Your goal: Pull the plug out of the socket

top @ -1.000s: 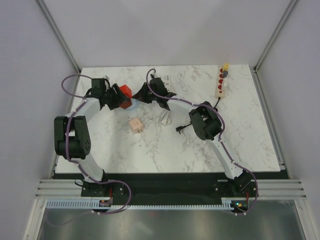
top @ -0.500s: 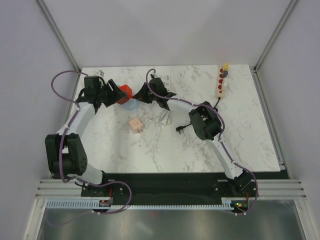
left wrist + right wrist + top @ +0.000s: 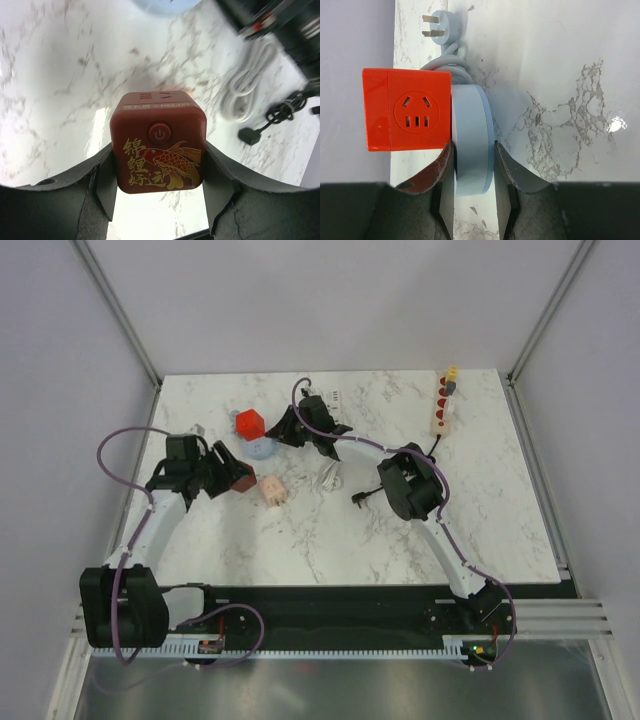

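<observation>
The left gripper moves down and slightly back next to release the pulled-off plug on the bare tabletop (image 3: 243,504) beside the pink cube.
My left gripper (image 3: 226,478) is shut on a dark red cube plug (image 3: 243,481) with a gold koi print and a power button (image 3: 159,133), held apart from the socket. The socket is an orange-red cube (image 3: 250,425) on a light blue round base (image 3: 263,448). In the right wrist view the cube's (image 3: 407,110) empty outlet face shows. My right gripper (image 3: 472,165) is shut on the rim of the blue base (image 3: 472,135) and pins it at the back of the table. The base's own cord plug (image 3: 440,22) lies loose beyond it.
A pink cube (image 3: 271,489) lies just right of the held plug. A coiled white cable (image 3: 330,477) and a black plug (image 3: 358,498) lie mid-table. A white power strip (image 3: 443,403) sits at the back right. A small white adapter (image 3: 333,397) lies at the back.
My left arm has pulled back toward the near left with the dark red plug, away from the orange-red socket cube. The right arm has held still.
</observation>
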